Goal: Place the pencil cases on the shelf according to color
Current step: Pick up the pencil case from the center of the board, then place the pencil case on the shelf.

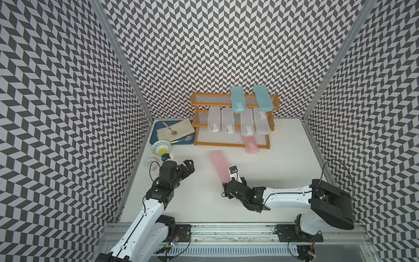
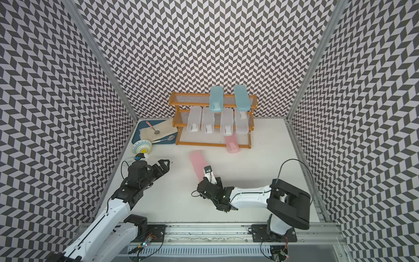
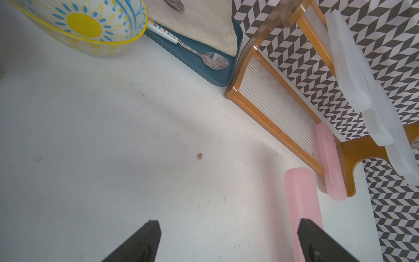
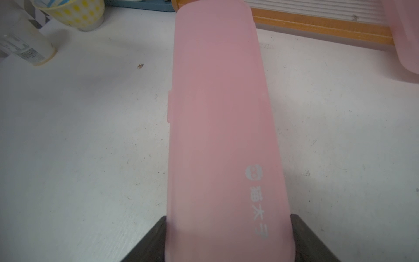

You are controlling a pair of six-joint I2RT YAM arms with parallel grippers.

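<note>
Another pink case lies on the shelf's bottom level, so I should carry my pink case outward with my right gripper onto that level's bare end by the tray and let go of it.
My right gripper is shut on the near end of a pink pencil case. The case points toward the shelf and stops short of its front rail. A second pink case lies on the bottom tier and overhangs the front. Several frosted white cases rest on the middle tier. Two light blue cases sit on the top tier. My left gripper stands open over bare table, left of the held case.
A dark blue tray with a cloth and two spoons sits left of the shelf. A patterned bowl stands in front of it, and a small clear container lies near the left wall. Patterned walls close in three sides.
</note>
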